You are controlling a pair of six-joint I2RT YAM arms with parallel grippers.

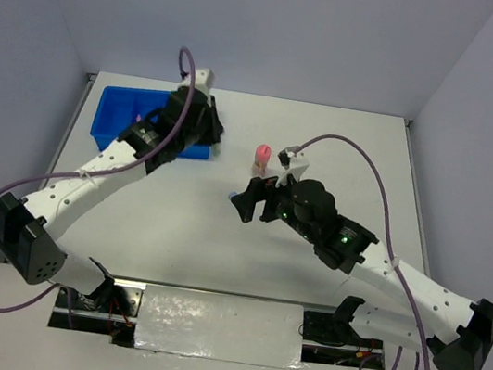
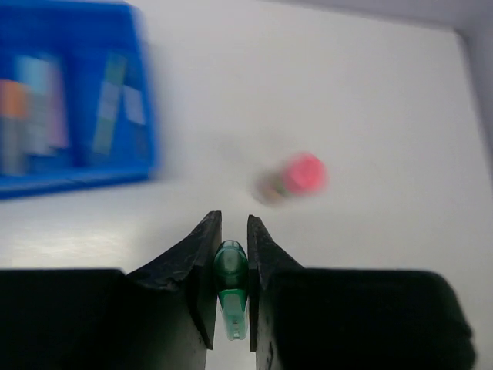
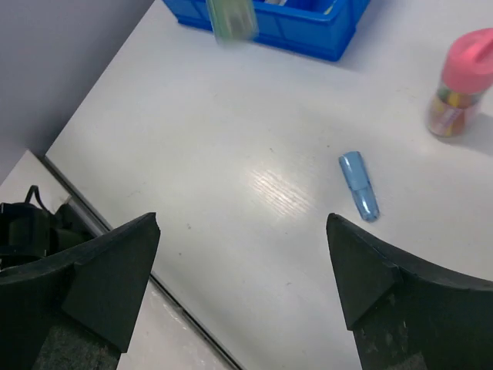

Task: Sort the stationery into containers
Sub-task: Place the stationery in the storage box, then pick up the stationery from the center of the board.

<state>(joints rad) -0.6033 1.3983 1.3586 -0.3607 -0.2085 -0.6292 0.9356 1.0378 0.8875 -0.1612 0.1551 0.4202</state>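
Next, my left gripper goes to the left in the top view, then down over the tray's pink-stick section (image 1: 143, 107) to free the green marker, since the tray holds sticks.
The blue tray (image 1: 99, 119) stands at the far left, with several sticks in its compartments. My left gripper (image 1: 216, 145) hovers just right of the tray. In the left wrist view it (image 2: 233, 220) is shut on a green marker (image 2: 230, 277), with the tray (image 2: 77, 183) to its left. A pink-capped cylinder (image 1: 262, 157) stands upright mid-table; it also shows blurred in the left wrist view (image 2: 293, 177). My right gripper (image 1: 242, 200) is open and empty (image 3: 243, 223) above the table. A blue marker (image 3: 359, 185) lies just beyond its right finger.
In the right wrist view the pink-capped cylinder (image 3: 462, 92) stands at the upper right and the tray's wall (image 3: 308, 35) runs along the top. The table's near edge (image 3: 115, 239) with cables below lies at the lower left. Grey walls enclose the table.
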